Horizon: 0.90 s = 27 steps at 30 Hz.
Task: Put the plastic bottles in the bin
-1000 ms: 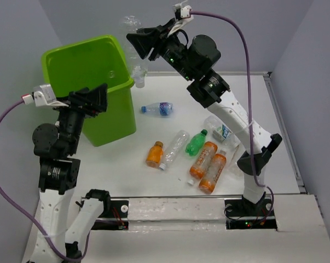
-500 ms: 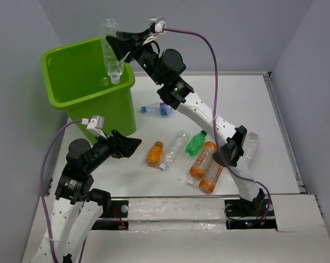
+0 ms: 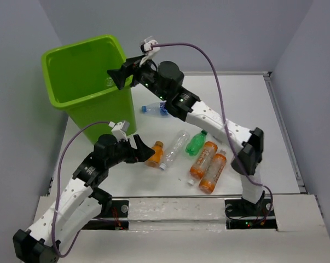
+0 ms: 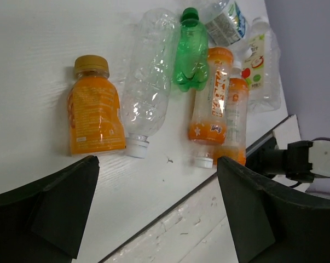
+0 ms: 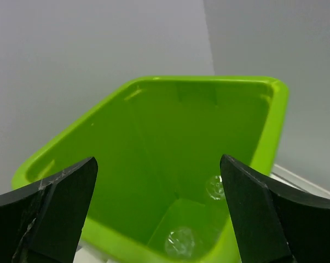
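Observation:
I will move my empty left gripper to the right in the top view and down to close around the orange bottle's body, because that short bottle lies closest.
The lime-green bin stands at the back left. My right gripper hangs open over its near right rim with nothing between the fingers. In the right wrist view, two clear bottles lie at the bottom of the bin, below the right gripper. My left gripper is open and empty, low over the table, just left of a short orange bottle. From the left wrist, the left gripper looks at the short orange bottle, a clear bottle, a green bottle and two tall orange bottles.
A blue-labelled bottle lies on the table right of the bin, under the right arm. Two more clear labelled bottles lie beyond the orange ones. The table's front edge runs close under the left gripper.
My right gripper carried a clear bottle over the bin and opened; the bottle is gone from it. My left arm swung down from beside the bin to the short orange bottle.

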{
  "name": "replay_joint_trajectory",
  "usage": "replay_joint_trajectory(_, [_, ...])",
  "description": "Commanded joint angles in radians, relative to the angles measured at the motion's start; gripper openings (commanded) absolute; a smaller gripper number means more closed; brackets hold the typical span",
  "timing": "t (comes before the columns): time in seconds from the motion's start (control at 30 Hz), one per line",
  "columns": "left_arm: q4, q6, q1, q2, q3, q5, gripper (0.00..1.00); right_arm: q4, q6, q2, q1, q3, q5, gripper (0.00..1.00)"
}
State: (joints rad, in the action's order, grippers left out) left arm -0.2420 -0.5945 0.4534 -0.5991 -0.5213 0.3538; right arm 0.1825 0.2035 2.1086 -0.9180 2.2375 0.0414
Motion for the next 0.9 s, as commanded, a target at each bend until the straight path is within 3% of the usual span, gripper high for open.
replay_joint_trajectory(0.0, [0.049, -0.022, 0.117, -0.073, -0.036, -0.206, 0.99, 0.018, -0.124, -0.419, -0.007, -0.347, 0.067, 0.99])
replay_joint_trajectory(0.1, [0.056, -0.039, 0.221, -0.160, -0.043, -0.416, 0.99, -0.026, -0.099, -0.642, 0.019, -0.648, 0.091, 0.97])
replay_joint_trajectory(0.2, [0.099, -0.034, 0.260, -0.266, -0.054, -0.496, 0.99, -0.093, -0.053, -0.803, 0.051, -0.832, 0.126, 0.93])
replay_joint_trajectory(0.3, [0.141, -0.011, 0.292, -0.379, -0.086, -0.542, 0.99, -0.152, 0.000, -0.921, 0.063, -1.042, 0.230, 0.81])
replay_joint_trajectory(0.33, [0.141, -0.007, 0.295, -0.408, -0.107, -0.549, 0.99, -0.170, 0.014, -0.944, 0.064, -1.123, 0.245, 0.73])
replay_joint_trajectory(0.53, [0.150, 0.013, 0.300, -0.571, -0.138, -0.570, 0.98, -0.233, 0.161, -1.068, 0.073, -1.354, 0.197, 0.66])
replay_joint_trajectory(0.63, [0.165, 0.007, 0.301, -0.625, -0.138, -0.536, 0.94, -0.235, 0.203, -1.072, 0.073, -1.392, 0.172, 0.66])
replay_joint_trajectory(0.77, [0.179, 0.001, 0.301, -0.671, -0.129, -0.538, 0.91, -0.236, 0.264, -1.023, 0.073, -1.424, 0.141, 0.78])
replay_joint_trajectory(0.83, [0.190, -0.001, 0.301, -0.697, -0.126, -0.544, 0.85, -0.233, 0.299, -0.984, 0.073, -1.435, 0.138, 0.91])
replay_joint_trajectory(0.87, [0.194, -0.001, 0.301, -0.714, -0.126, -0.544, 0.76, -0.224, 0.341, -0.963, 0.073, -1.438, 0.138, 0.94])
